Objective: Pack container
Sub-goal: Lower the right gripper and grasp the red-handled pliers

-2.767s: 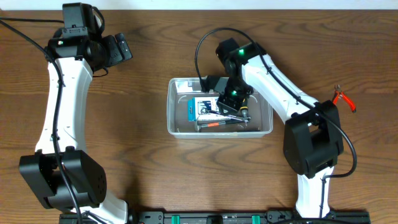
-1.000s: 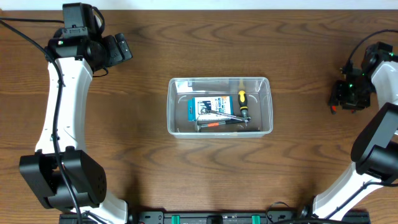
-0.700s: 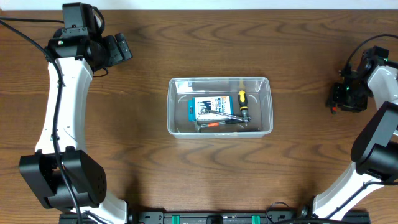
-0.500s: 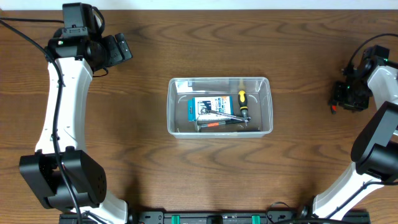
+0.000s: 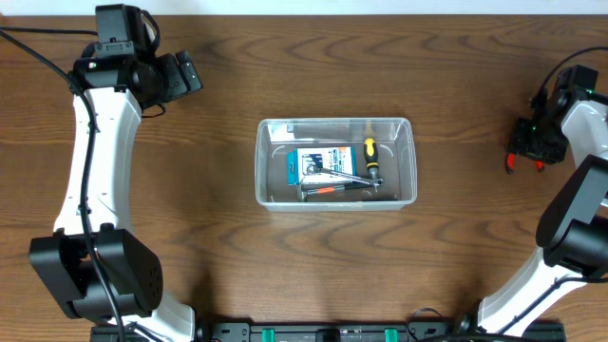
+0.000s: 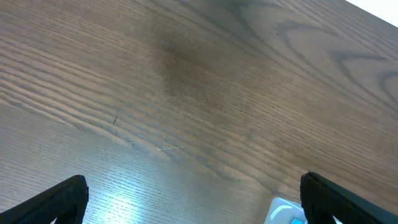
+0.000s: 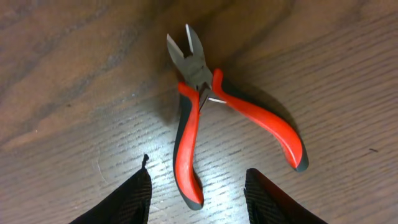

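Note:
I should next lower my right gripper around one red pliers handle and then close it.
The clear plastic container sits mid-table and holds a blue-and-white box, a yellow-handled screwdriver and a wrench. Red-handled pliers lie on the table at the far right, handles spread; in the overhead view they peek out from under my right gripper. My right gripper is open, its fingers either side of one pliers handle, not touching it. My left gripper is open and empty over bare wood at the far left; in the overhead view it is up high.
The container's rounded corner shows at the lower right of the left wrist view. The table's far edge runs along the top. The right arm's base stands at the lower right.
My right arm left the container and swung to the far right over the pliers, then settled lower around them. The left arm has not moved.

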{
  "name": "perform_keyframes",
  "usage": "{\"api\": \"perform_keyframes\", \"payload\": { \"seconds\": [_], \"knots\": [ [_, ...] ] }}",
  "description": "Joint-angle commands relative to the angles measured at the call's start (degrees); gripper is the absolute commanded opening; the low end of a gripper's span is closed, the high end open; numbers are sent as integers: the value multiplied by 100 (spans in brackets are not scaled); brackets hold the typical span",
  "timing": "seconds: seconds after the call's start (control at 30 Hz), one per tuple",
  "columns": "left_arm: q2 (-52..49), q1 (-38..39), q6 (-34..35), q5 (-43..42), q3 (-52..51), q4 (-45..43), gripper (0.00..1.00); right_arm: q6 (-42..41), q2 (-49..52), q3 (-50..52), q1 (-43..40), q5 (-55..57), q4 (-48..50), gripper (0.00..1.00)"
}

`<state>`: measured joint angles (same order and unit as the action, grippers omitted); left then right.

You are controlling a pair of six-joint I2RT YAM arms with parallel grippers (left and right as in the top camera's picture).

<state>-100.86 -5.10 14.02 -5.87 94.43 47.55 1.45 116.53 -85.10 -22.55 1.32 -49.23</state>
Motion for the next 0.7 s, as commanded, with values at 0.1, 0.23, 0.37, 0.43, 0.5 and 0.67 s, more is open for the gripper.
{"api": "perform_keyframes", "payload": {
  "seconds": [0.1,0.23,0.37,0.43,0.5,0.67],
  "knots": [
    [2,-9,68,-13,79,9,98,-186,122,20,85,61,74,50],
    [2,-9,68,-13,79,11,98,-184,271,20,101,63,103,51],
    [2,-9,68,-13,79,11,98,-184,385,20,101,63,105,51],
    [2,-9,68,-13,79,9,98,-184,435,20,101,63,103,51],
    [2,-9,68,-13,79,9,98,-184,485,20,101,63,94,50],
    [2,-9,68,-13,79,11,98,-184,610,22,98,63,103,47]
  ]
}}
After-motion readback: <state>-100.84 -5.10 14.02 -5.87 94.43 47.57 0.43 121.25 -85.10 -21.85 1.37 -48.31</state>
